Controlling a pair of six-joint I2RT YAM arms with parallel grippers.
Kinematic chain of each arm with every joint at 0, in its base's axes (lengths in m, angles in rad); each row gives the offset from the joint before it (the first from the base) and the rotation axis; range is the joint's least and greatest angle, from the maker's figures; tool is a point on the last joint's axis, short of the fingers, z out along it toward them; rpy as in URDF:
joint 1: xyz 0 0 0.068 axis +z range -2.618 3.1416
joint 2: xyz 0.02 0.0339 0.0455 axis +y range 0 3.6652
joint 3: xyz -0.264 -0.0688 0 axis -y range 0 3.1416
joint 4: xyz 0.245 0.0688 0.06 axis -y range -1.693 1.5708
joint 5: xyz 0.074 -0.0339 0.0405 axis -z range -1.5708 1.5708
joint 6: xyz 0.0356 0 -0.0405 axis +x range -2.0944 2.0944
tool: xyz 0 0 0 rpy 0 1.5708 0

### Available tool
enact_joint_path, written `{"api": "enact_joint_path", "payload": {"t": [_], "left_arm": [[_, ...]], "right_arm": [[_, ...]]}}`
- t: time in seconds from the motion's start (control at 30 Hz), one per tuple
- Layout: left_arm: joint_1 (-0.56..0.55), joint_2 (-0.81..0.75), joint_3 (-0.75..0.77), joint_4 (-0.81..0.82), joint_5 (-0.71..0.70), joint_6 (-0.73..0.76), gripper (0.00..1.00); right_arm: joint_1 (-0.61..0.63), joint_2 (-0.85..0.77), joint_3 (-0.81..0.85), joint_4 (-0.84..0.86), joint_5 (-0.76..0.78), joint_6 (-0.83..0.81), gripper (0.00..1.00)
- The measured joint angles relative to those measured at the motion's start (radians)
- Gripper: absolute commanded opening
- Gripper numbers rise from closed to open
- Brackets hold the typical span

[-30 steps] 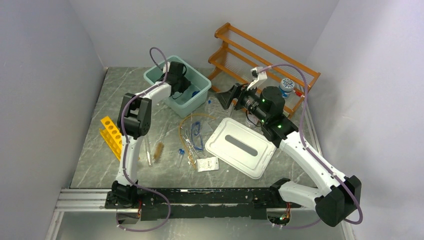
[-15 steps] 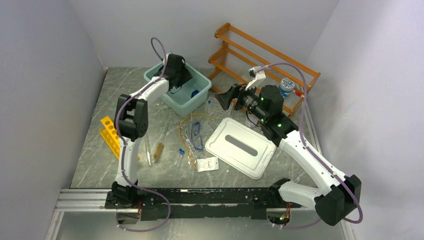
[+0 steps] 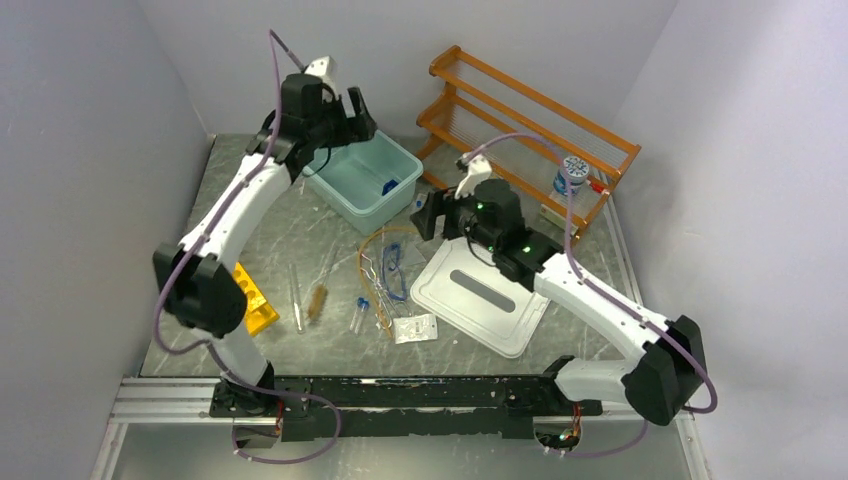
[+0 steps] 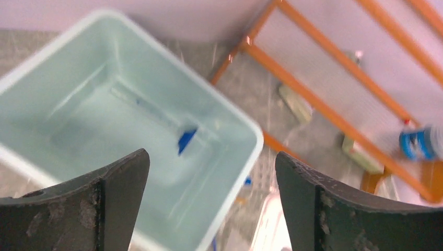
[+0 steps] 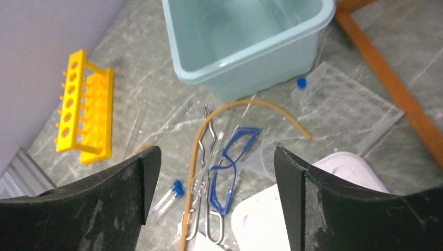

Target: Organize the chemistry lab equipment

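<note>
Next, my left gripper draws back past the bin and lowers onto the blue-capped vial nearer the brush, since that vial lies loose below and back of it.
My left gripper hangs open and empty above the far left corner of the teal bin. A blue-capped vial lies in the bin's floor. My right gripper is open too, hovering over the loose items in the middle. Between its fingers in the right wrist view lie blue-framed goggles, metal tongs, amber tubing and two blue-capped vials. The yellow rack lies on the left, partly behind the left arm. A brush and a glass tube lie beside it. A small jar stands on the shelf.
The orange wooden shelf stands at the back right. A white lid lies under the right arm, and a small white packet lies near the front. A clear plastic bag lies between bin and shelf. Walls close in on both sides.
The left gripper rose out of the bin, swung back and left, and opened wide. The right arm moved left and down over the middle items.
</note>
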Motion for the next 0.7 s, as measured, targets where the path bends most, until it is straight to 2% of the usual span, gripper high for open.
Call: {"api": "enact_joint_path", "payload": {"t": [0.13,0.17,0.33,0.4,0.6,0.7], "left_arm": [[0.000,-0.166,-0.195,-0.037,0.041,0.087,0.97],[0.000,-0.207,-0.257,-0.047,0.047,0.107,0.94],[0.000,-0.369,-0.526,-0.091,0.058,0.149,0.68],[0.000,-0.424,-0.627,-0.101,0.066,0.147,0.63],[-0.025,-0.464,-0.790,-0.135,0.103,0.149,0.47],[-0.068,-0.440,-0.822,-0.159,0.099,0.147,0.43]], "right_arm": [[0.093,0.057,-0.016,-0.010,0.073,-0.004,0.69],[0.114,0.077,-0.023,-0.014,0.089,-0.003,0.65],[0.177,0.164,-0.049,-0.018,0.111,0.028,0.51],[0.192,0.192,-0.057,-0.018,0.113,0.050,0.49],[0.207,0.256,-0.096,0.007,0.105,0.155,0.42],[0.207,0.282,-0.109,0.018,0.106,0.213,0.42]]}}
